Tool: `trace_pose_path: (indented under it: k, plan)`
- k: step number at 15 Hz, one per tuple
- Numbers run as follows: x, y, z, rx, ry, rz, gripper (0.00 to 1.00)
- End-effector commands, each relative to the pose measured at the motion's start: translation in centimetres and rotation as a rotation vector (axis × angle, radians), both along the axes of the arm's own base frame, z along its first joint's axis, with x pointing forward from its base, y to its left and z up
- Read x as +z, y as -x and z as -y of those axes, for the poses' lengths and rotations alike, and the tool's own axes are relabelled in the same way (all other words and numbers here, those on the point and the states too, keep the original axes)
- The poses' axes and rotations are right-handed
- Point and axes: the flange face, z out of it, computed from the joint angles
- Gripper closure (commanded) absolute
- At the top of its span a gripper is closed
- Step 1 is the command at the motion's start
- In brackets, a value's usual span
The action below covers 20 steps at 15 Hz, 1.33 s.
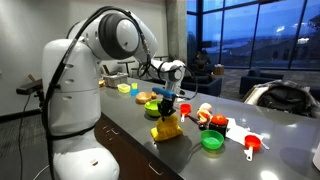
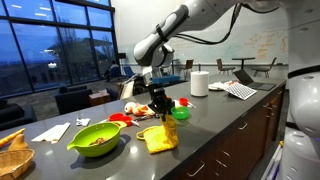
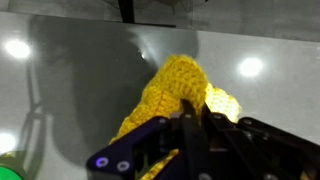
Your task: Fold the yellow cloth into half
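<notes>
My gripper needs to bring the fold of the cloth down next, moving toward the yellow-green bowl, over the cloth's lower part (image 1: 160,132) (image 3: 220,102), which already rests on the counter.
The yellow cloth (image 1: 167,128) hangs bunched from my gripper (image 1: 164,108), its lower part resting on the dark counter (image 1: 130,125). In an exterior view it droops below the gripper (image 2: 158,112) as a crumpled yellow heap (image 2: 158,137). In the wrist view the ribbed yellow cloth (image 3: 165,95) fills the middle and runs up between my fingers (image 3: 192,115), which are shut on a fold of it.
A yellow-green bowl (image 2: 96,138) with food stands near the cloth. A green bowl (image 1: 212,141) and red and orange utensils (image 1: 250,146) lie beside it. A paper roll (image 2: 199,83) and papers (image 2: 238,90) stand farther along the counter. A green item (image 3: 8,172) shows at the wrist view's corner.
</notes>
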Motion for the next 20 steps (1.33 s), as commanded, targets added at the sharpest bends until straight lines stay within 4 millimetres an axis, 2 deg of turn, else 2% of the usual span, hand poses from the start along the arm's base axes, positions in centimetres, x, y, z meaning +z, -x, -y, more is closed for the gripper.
trace_pose_path:
  k: [1,10,13,17,20]
  plan:
    - [-2.1,-1.8,-1.8,0.026,-0.037,-0.070,0.98]
    - [-8.5,-4.3,-6.5,0.057,-0.096,-0.203,0.98]
    - [-10.2,-4.9,-7.9,0.074,-0.109,-0.216,0.98]
    - [-10.9,-5.5,-9.1,0.098,-0.105,-0.193,0.98]
    - [-10.6,-5.7,-9.5,0.109,-0.104,-0.172,0.98]
